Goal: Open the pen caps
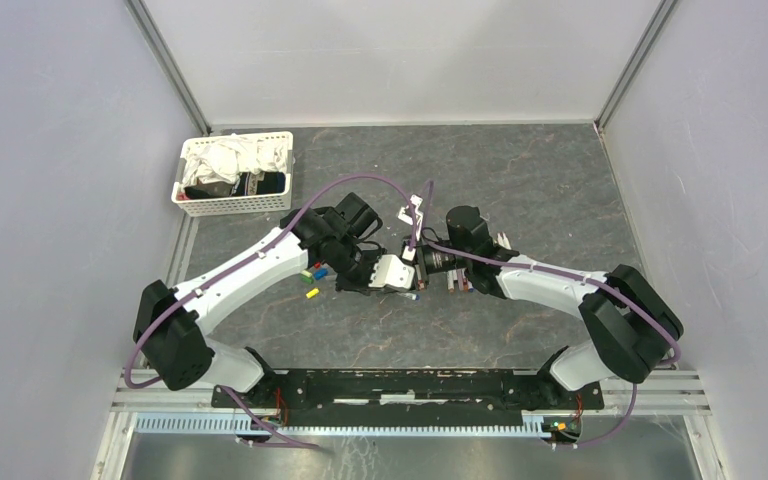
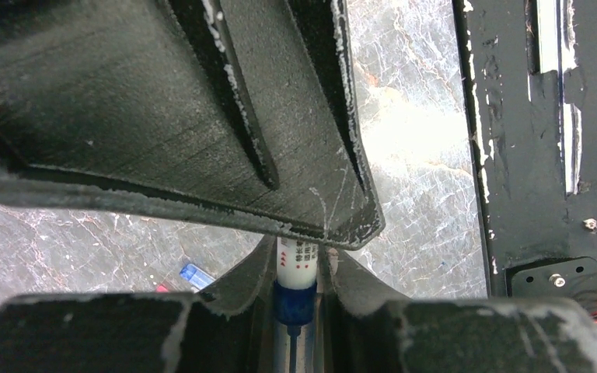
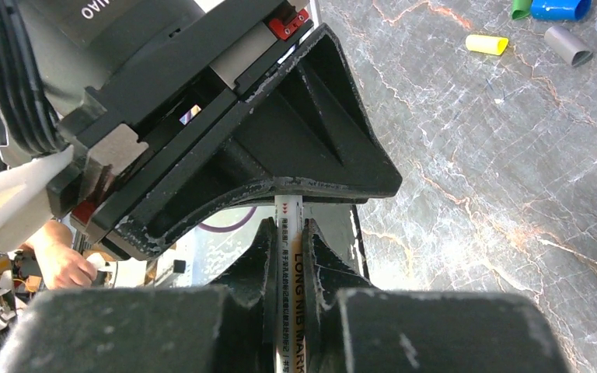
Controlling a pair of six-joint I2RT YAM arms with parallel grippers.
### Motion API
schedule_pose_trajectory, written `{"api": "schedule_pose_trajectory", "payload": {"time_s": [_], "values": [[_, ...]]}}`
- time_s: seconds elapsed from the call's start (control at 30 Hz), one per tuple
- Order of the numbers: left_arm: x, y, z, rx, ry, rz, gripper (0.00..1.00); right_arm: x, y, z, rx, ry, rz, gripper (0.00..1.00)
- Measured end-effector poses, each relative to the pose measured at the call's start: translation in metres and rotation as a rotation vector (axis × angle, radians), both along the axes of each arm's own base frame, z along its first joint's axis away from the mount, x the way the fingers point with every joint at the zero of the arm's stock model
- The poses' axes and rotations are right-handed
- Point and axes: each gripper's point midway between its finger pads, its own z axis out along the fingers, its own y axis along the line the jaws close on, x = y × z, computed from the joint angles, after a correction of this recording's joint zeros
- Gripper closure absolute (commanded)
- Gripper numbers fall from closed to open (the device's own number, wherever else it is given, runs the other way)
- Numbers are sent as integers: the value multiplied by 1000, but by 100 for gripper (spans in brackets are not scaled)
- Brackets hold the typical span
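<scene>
Next, my left gripper will pull the pen's blue end piece (image 2: 295,301) to the left in the top view, lower and release it beside the loose caps, which lie below my gripper.
Both grippers meet over the middle of the table on one pen. My left gripper (image 2: 297,252) (image 1: 408,284) is shut on the pen's blue end piece (image 2: 295,301); the white barrel (image 2: 298,260) runs out of it toward the other gripper. My right gripper (image 3: 288,233) (image 1: 423,267) is shut on the same pen's white printed barrel (image 3: 289,260). Loose pen caps (image 1: 312,272) lie on the table: blue (image 3: 560,8), yellow (image 3: 487,44), grey (image 3: 567,45) and green (image 3: 521,8). In the top view they lie left of the grippers. Several more pens (image 1: 457,283) lie in a row under the right forearm.
A white basket (image 1: 235,172) with cloths stands at the back left. A black mounting rail (image 1: 400,385) runs along the near edge and shows in the left wrist view (image 2: 513,155). Grey walls close in the table on three sides.
</scene>
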Motion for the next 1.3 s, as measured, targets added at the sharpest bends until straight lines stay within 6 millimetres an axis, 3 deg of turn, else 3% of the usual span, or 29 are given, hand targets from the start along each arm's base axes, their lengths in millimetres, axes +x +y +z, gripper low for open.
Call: {"api": "schedule_pose_trajectory", "payload": {"time_s": [0.2, 0.47, 0.67, 0.93, 1.03, 1.07, 1.1, 1.17, 1.2, 1.23, 1.3], "values": [[2, 5, 0, 11, -5, -6, 98, 0, 1, -2, -2, -28, -1, 100], [24, 10, 13, -82, 35, -42, 98, 23, 5, 6, 1, -162, -108, 100], [24, 10, 20, -110, 55, -52, 98, 26, 8, 14, 10, -184, -110, 100], [26, 17, 10, -44, 35, -46, 98, 25, 6, 2, -57, -179, -68, 100], [44, 17, 18, -226, 58, -58, 98, 36, -8, 9, -74, -325, -199, 100], [49, 23, 22, -264, 80, -44, 98, 30, -19, 16, -57, -360, -219, 100], [77, 70, 14, -143, 32, 73, 98, 7, -42, 13, -57, -330, -203, 100], [134, 180, 6, 19, -54, 368, 98, -40, -84, -21, -118, -231, -156, 100], [143, 223, 2, 90, -80, 464, 98, -57, -93, -39, -164, -165, -115, 100], [137, 249, -2, 153, -71, 516, 98, -71, -99, -55, -220, -94, -76, 100], [121, 249, -3, 208, -50, 493, 98, -83, -107, -73, -295, -5, -42, 100]]}}
